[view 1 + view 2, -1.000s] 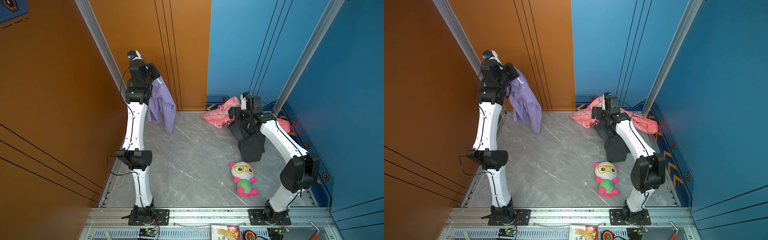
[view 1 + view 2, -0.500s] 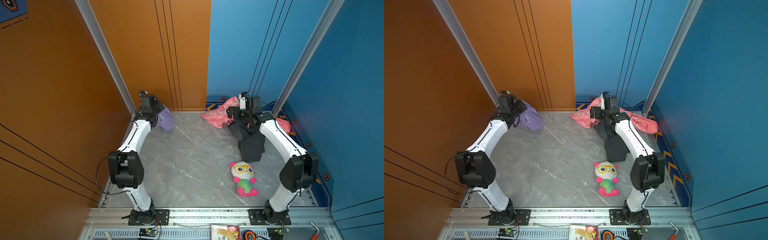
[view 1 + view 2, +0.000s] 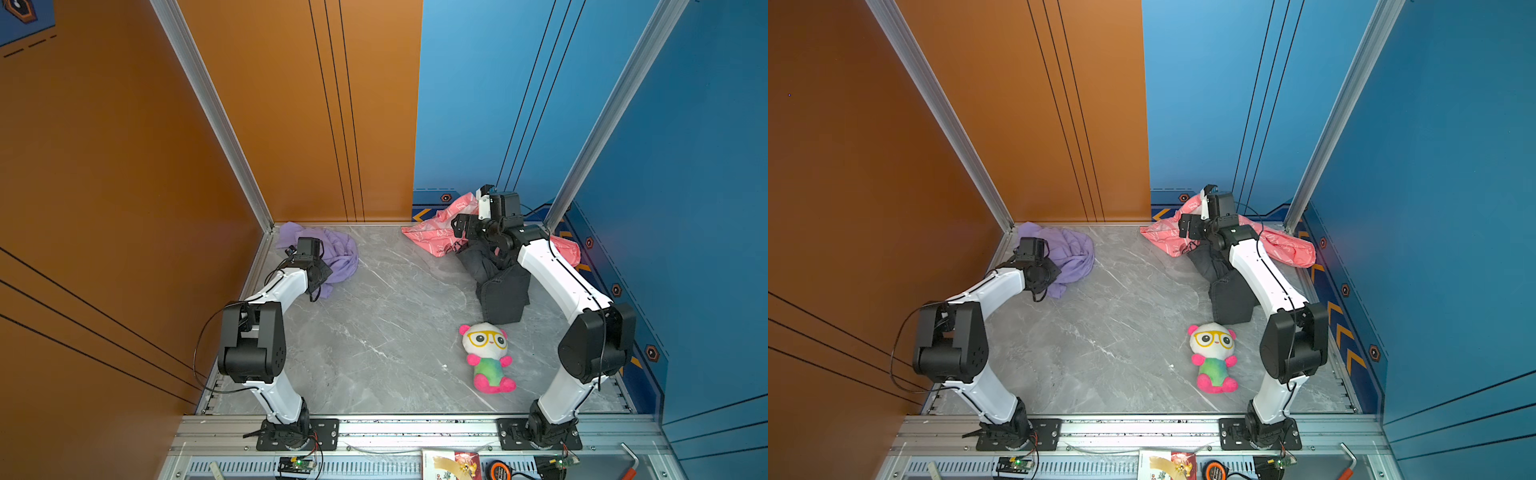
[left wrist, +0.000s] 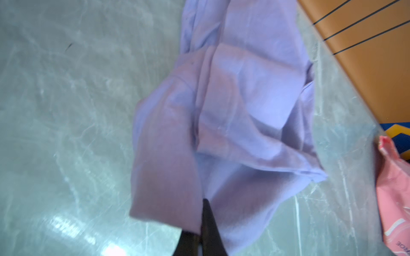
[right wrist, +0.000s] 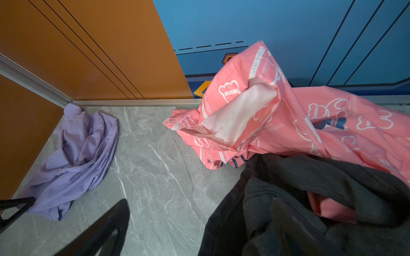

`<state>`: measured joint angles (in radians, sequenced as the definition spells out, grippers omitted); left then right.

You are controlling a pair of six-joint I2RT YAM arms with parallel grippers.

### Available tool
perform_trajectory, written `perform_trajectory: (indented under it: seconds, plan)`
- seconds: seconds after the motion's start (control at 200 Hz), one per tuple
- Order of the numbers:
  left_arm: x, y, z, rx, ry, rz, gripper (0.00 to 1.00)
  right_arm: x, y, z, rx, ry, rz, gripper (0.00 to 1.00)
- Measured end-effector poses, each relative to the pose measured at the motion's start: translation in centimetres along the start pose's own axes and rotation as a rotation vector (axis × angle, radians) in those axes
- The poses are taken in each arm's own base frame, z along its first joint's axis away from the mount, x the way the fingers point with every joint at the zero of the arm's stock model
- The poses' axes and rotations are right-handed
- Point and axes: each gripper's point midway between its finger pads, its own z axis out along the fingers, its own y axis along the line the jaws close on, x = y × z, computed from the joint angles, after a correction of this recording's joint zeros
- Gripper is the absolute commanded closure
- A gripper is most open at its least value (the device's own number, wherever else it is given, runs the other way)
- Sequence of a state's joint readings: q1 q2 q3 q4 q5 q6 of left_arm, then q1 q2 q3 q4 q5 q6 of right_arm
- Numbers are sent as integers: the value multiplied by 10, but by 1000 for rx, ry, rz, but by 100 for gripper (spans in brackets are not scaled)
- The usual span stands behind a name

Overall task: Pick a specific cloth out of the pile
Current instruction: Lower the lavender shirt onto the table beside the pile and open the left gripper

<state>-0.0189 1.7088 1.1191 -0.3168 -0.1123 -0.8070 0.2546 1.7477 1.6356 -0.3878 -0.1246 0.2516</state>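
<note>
The fold of the cloth goes back and down with my left gripper next, for release on the grey floor by the lilac-purple cloth's near edge. That floor is clear of the pile.
The lilac-purple cloth (image 3: 338,253) (image 3: 1075,251) lies crumpled on the grey floor in the back left corner, apart from the pile. My left gripper (image 4: 203,212) is low over it and shut on a fold of the cloth (image 4: 233,110), which drapes over one finger. The pile sits at the back right: a salmon-pink printed cloth (image 3: 434,239) (image 5: 277,115) with a black garment (image 3: 503,291) (image 5: 310,199) in front of it. My right gripper (image 3: 460,227) (image 5: 199,223) hovers open over the pile's left edge, holding nothing.
A panda plush toy (image 3: 486,357) (image 3: 1212,357) lies on the floor in front of the black garment. Orange walls (image 3: 291,124) close the left and back left, blue walls (image 3: 478,104) the back right and right. An aluminium rail (image 3: 415,428) runs along the front.
My left arm has come down from high against the orange wall to floor level. The purple cloth, which hung from it, now lies heaped in the corner. The right arm has not moved.
</note>
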Motion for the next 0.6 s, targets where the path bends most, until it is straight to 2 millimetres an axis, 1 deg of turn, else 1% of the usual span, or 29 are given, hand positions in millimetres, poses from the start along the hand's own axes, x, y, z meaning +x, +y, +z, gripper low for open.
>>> perform_trajectory:
  seconds: [0.06, 0.175, 0.25, 0.385, 0.47, 0.601]
  plan:
    - [13, 13, 4, -32, 30, -12, 100, 0, 1, 0, -4, 1, 0, 0]
    - [44, 43, 14, -107, 100, -28, 100, 1, 1, 0, -4, 2, 0, 0]
    - [58, 57, 16, -146, 138, -33, 100, 2, 0, 1, -4, 6, 0, 0]
    - [59, 59, 17, -150, 141, -40, 100, 8, -1, 3, -2, 19, 2, 0]
    - [59, 59, 16, -149, 141, -46, 97, 9, -1, 3, -2, 22, 5, 0]
    - [59, 61, 13, -154, 144, -54, 85, 14, -3, 4, 1, 31, 7, 0]
